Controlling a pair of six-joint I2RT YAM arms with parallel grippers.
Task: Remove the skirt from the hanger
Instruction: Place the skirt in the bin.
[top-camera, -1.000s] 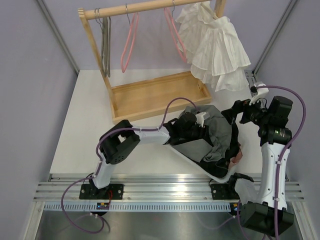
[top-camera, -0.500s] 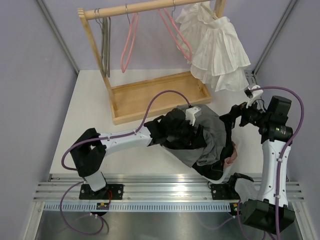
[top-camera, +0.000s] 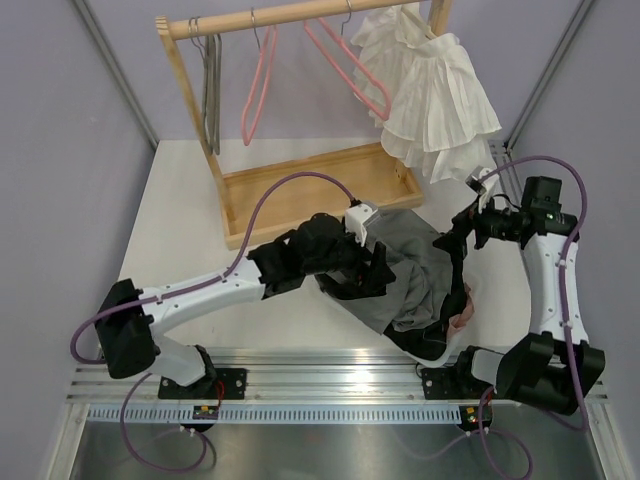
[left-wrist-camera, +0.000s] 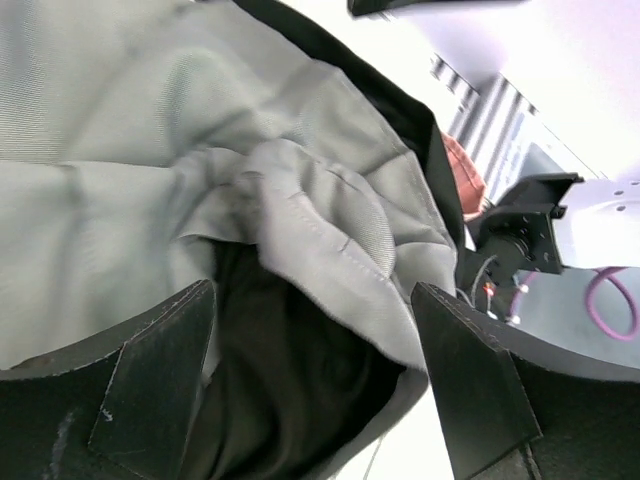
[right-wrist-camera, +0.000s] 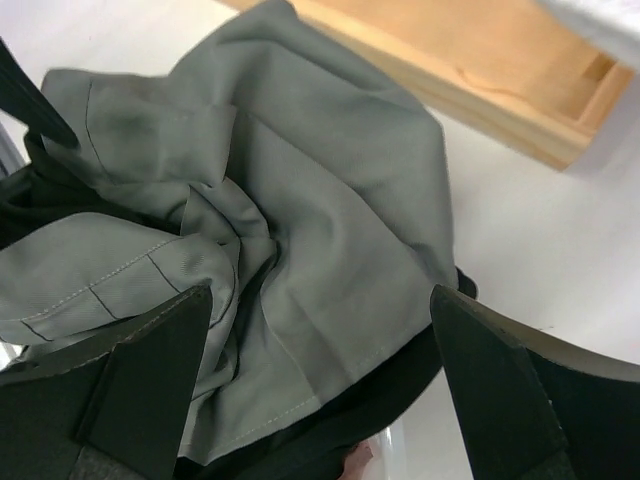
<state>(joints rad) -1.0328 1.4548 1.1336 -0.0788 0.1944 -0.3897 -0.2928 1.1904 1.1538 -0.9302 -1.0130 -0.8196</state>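
The grey skirt's edge is below my open right gripper, so I should next lower it and shift left in the top view, onto the skirt's fold.
A grey skirt (top-camera: 415, 262) lies crumpled on the table at the near right, off any hanger, on top of black cloth (top-camera: 440, 335). An empty pink hanger (top-camera: 350, 65) hangs tilted from the wooden rail. My left gripper (top-camera: 368, 268) hovers open over the skirt's left side. In the left wrist view the grey folds (left-wrist-camera: 150, 150) and a dark fold fill the space below the open left gripper (left-wrist-camera: 315, 390), which holds nothing. My right gripper (top-camera: 455, 248) is open above the skirt's right edge. The right wrist view shows the skirt (right-wrist-camera: 330, 200) under the empty right gripper (right-wrist-camera: 320, 390).
The wooden rack (top-camera: 310, 190) with its tray base stands at the back. It carries a grey hanger (top-camera: 212, 90), another pink hanger (top-camera: 258, 90) and a white ruffled garment (top-camera: 435, 95) at its right end. A bit of pink cloth (top-camera: 462, 318) shows beside the pile.
My left gripper opened and let go of the grey cloth, and the arm drew back to the left. The right wrist moved down. The empty pink hanger swung to the right.
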